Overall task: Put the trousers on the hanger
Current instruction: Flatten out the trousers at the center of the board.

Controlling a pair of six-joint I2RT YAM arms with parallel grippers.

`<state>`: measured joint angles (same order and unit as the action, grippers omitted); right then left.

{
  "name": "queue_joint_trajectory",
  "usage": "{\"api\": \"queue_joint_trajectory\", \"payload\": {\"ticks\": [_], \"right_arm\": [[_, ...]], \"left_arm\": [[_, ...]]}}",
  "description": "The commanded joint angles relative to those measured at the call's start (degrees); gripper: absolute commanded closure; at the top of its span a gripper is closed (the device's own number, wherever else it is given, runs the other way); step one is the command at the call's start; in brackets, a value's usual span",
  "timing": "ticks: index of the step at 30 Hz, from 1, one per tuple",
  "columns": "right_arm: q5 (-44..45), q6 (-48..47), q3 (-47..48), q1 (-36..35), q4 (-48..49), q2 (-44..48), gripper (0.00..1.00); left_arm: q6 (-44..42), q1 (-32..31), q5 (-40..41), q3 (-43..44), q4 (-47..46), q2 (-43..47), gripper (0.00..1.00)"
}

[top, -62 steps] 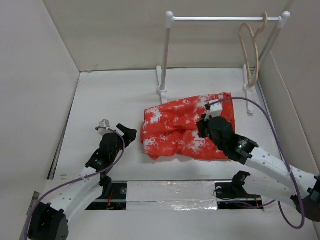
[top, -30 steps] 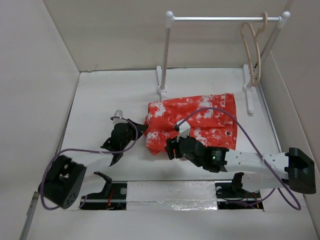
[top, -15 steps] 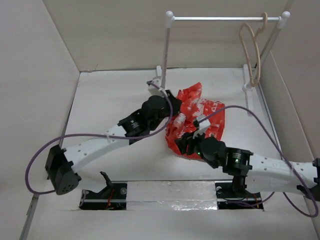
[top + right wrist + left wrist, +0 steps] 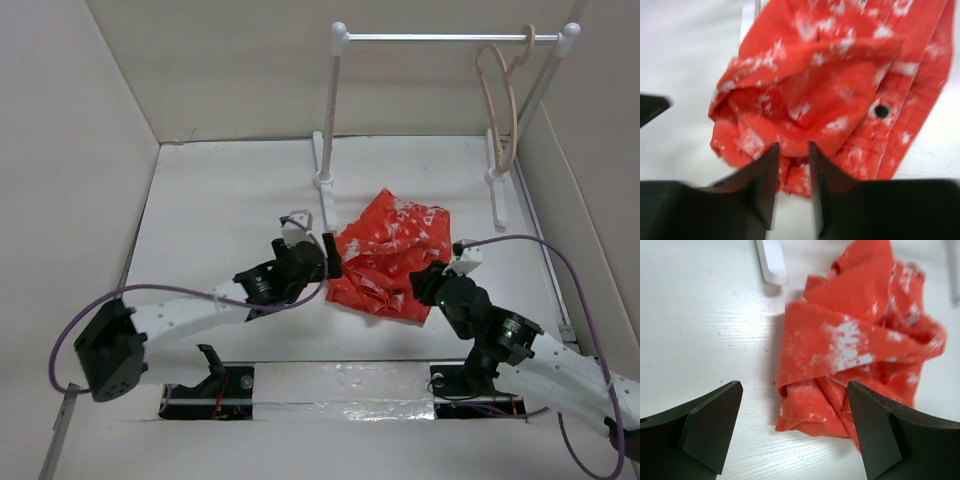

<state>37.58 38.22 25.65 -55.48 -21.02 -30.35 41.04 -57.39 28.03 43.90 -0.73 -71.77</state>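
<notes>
Next I need to lower my left gripper and shift it to the right in the top view onto the trousers' leg end (image 4: 347, 246) (image 4: 810, 358), because that leg end's loose edge lies atop the heap.
The red-orange trousers (image 4: 390, 255) with white blotches lie crumpled in a heap on the table, between the two arms. They also show in the left wrist view (image 4: 850, 340) and in the right wrist view (image 4: 830, 75), where a small dark button (image 4: 881, 110) shows. My left gripper (image 4: 330, 258) is wide open above the heap's left edge, with the cloth just beyond its jaw tips (image 4: 794, 385). My right gripper (image 4: 428, 280) is at the heap's near right edge. Its jaws (image 4: 792, 145) stand a narrow gap apart over the cloth. The beige hanger (image 4: 500, 110) hangs on the rack, far right.
The white-posted rack with its metal bar (image 4: 440, 38) stands at the back. Its left foot (image 4: 322, 180) is just behind the trousers and shows in the left wrist view (image 4: 771, 262). White walls close in the table on the left, back and right.
My left arm has drawn back from the back left of the trousers to their left edge. My right gripper has moved from the heap's near left to its near right. The cloth has settled into a lower heap.
</notes>
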Motion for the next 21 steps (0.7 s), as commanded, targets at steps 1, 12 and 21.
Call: {"api": "queue_joint_trajectory", "payload": {"ticks": [1,12,21], "right_arm": [[-3.8,-2.2,0.5,5.3,3.3,2.6,0.75],[-10.1,-4.2,-1.1,12.8,5.5,0.4,0.49],[-14.6,-1.0,-3.1,26.4,5.8,-1.4,0.32]], "left_arm": [[5.5,3.2,2.5,-6.5,-9.0,10.7,0.16],[4.2,5.4,-18.3,-13.1,-22.6,2.8,0.31],[-1.7,4.6,-9.0,-6.5,-22.0,-5.6,0.33]]}}
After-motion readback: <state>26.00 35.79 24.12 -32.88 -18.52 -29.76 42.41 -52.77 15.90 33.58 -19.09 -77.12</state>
